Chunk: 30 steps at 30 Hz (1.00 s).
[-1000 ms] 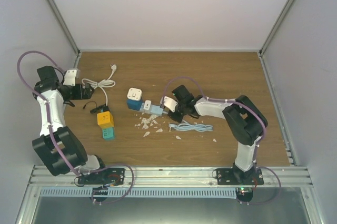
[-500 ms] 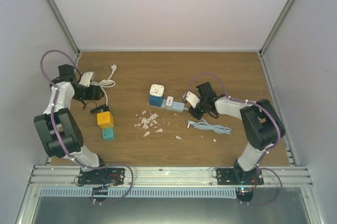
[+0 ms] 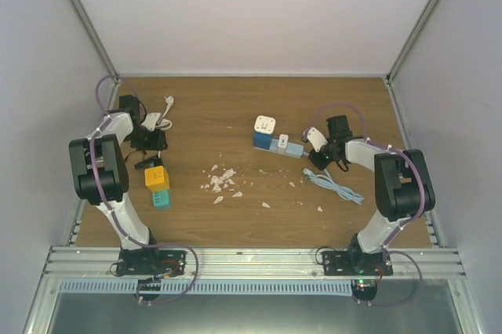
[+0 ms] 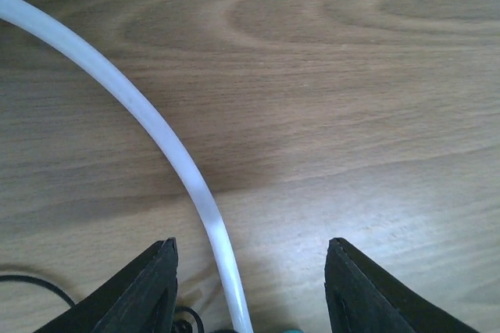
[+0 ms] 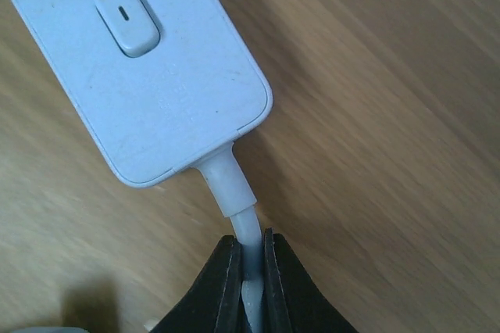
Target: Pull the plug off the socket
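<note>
The robot's right gripper needs to drag the cable it holds toward the right in the top view next, then open, since the cable runs straight from the power strip into its shut fingers.
The socket is a pale blue power strip lying mid-table, with a white plug seated on its dark blue left end. Its switch end fills the right wrist view. My right gripper is shut on the strip's pale cable, just behind the strain relief. My left gripper is far from the strip, at the back left. It hangs low over the wood with its jaws apart on either side of a loose white cable, touching neither side of it.
A yellow and teal block lies just in front of the left gripper, with a thin black wire beside it. White scraps litter the middle. The strip's slack cable trails toward the front right. Enclosure walls stand close on both sides.
My right gripper has dragged the strip and its plug rightward across the table by the cable. The left arm swung in rightward, and its jaws have narrowed around the white cable.
</note>
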Available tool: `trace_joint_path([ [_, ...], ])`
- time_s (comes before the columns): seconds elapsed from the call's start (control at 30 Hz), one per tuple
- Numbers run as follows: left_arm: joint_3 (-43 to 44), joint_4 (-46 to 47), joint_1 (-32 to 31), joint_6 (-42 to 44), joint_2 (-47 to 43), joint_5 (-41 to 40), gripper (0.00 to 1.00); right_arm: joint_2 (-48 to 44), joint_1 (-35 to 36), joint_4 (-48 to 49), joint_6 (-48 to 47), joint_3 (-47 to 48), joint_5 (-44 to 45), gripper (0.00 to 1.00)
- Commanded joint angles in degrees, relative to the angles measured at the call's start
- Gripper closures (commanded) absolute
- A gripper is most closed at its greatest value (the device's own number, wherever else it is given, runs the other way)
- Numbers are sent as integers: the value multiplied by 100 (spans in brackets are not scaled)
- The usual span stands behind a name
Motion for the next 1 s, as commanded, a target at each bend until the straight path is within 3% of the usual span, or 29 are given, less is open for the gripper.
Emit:
trace_joint_path([
  [0.0,237,212,-127,-170,241,-472,48,203,-531,-234,-207,149,473,99],
  [0.27,579,191,-310,-272,692,-740,52,278,-1210,-228,-510,134,425,96],
  [0.37,674,191,-492,-249,846,-750,56,222,-1364,-323,-644,152,278,85],
  [0.47,753,181,-670,-230,984,-781,60,58,-1433,-403,-743,155,146,66],
  [0.6,857,159,-882,-209,1129,-738,66,-219,-1473,-539,-802,161,-36,49],
  [0.97,933,5,-1848,359,1247,-322,69,-1177,-1531,-1070,-850,316,-760,25],
])
